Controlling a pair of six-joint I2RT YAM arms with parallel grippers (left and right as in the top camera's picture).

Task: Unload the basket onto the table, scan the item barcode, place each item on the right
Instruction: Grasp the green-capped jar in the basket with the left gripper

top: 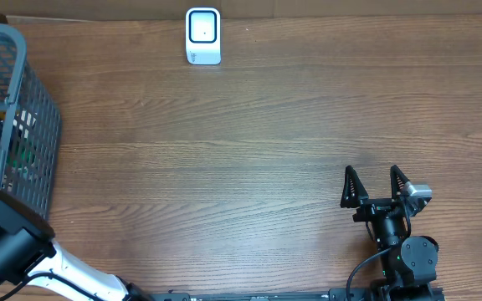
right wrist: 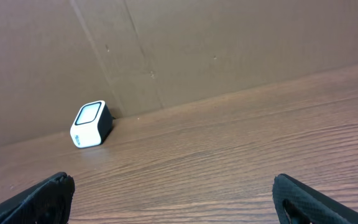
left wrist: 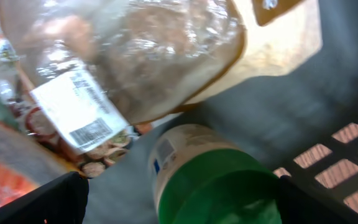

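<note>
My left gripper eases down and toward the slotted side of the basket next, fingers astride the green lid. The lid sits off-centre, tight by that side's finger.
Inside the grey basket at the table's left edge, the left wrist view shows a pale jar with a green lid lying on the basket floor. My left gripper is open, with one finger on each side of the lid and no grip on it. Above the jar lies a clear bag of brownish food carrying a white barcode label. The white scanner stands at the table's far edge, also visible as the scanner in the right wrist view. My right gripper hovers open and empty at the front right.
An orange packet and a tan package also lie in the basket. The basket's slotted wall is close on the right of the left gripper. A brown cardboard wall backs the wooden table.
</note>
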